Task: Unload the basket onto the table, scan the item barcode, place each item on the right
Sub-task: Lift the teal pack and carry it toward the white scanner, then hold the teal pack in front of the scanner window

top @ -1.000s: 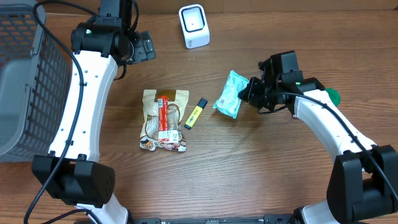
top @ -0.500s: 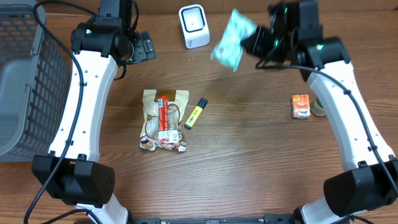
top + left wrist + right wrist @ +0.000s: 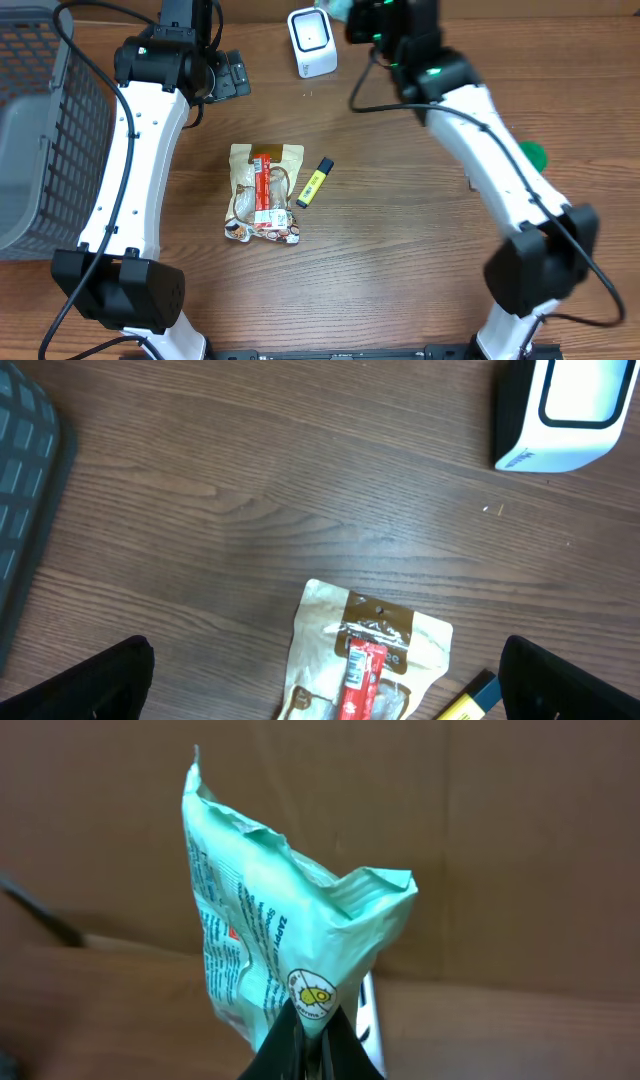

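Observation:
The right gripper carries the packet (image 3: 338,8) across the scanner next, then back and down to release it beside the green object, because the packet still hangs beside the scanner.
The item is a mint-green packet (image 3: 290,935), held up in the air and pinched at its lower corner by my right gripper (image 3: 312,1035), which is shut on it. No barcode shows on the side facing the wrist camera. From overhead, that gripper (image 3: 358,20) is at the table's far edge, just right of the white scanner (image 3: 312,42), and only a sliver of the packet (image 3: 338,8) shows at the top border. The scanner (image 3: 371,1010) peeks out behind the packet. My left gripper (image 3: 232,75) hangs open and empty left of the scanner.
A brown snack bag (image 3: 265,190) with a red stick and a yellow highlighter (image 3: 314,182) lie mid-table, below my left gripper (image 3: 325,688). A grey basket (image 3: 40,130) stands at the far left. A green object (image 3: 535,155) sits behind the right arm.
My right arm lifted the mint-green packet off the table and swung it up and left to the far edge beside the scanner. The left arm stayed still.

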